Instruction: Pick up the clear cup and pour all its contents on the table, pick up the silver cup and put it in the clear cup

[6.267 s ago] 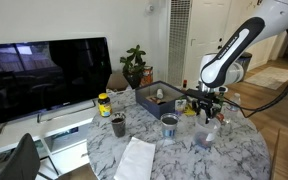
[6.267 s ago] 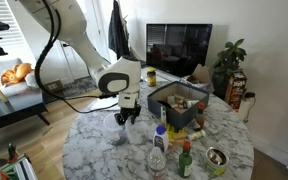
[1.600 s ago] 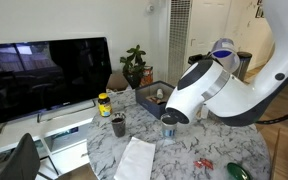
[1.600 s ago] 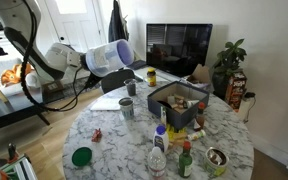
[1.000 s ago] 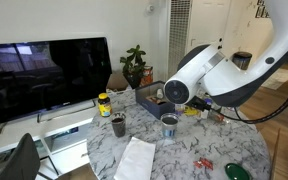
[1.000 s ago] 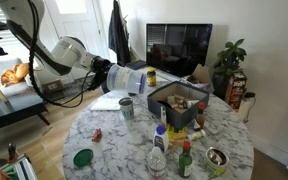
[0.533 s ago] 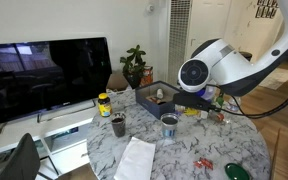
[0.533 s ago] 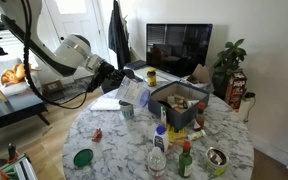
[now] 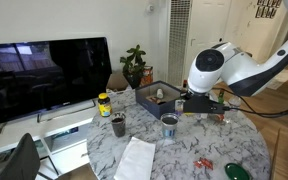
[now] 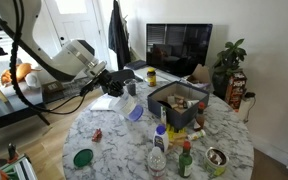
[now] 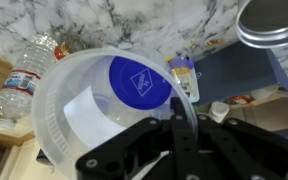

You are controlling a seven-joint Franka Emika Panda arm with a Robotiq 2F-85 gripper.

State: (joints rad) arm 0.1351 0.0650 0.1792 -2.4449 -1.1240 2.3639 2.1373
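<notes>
The clear cup shows empty, so the robot's gripper needs to move down, turn the tilted cup upright and let go of it on the bare marble by the red contents.
My gripper (image 11: pixel 176 105) is shut on the rim of the clear cup (image 11: pixel 94 115), which fills the wrist view; a round blue label shows at its bottom. In an exterior view the gripper (image 10: pixel 121 90) holds the tilted clear cup (image 10: pixel 134 108) low over the marble table (image 10: pixel 124 150). The silver cup (image 9: pixel 169 125) stands upright near the table's middle, close by the gripper (image 9: pixel 191 103), and its rim shows in the wrist view's top right corner (image 11: pixel 274 20). Small red contents (image 9: pixel 202 163) lie on the table in both exterior views (image 10: pixel 97 133).
A dark bin (image 10: pixel 174 100) of odds and ends stands beside the silver cup. A near-black cup (image 9: pixel 118 125), white paper (image 9: pixel 136 160), a green round lid (image 10: pixel 81 157), a water bottle (image 10: pixel 158 155) and sauce bottles (image 10: pixel 186 160) share the table.
The arm has swung back over the table and risen, bringing the clear cup to the silver cup. The grip on the cup has closed.
</notes>
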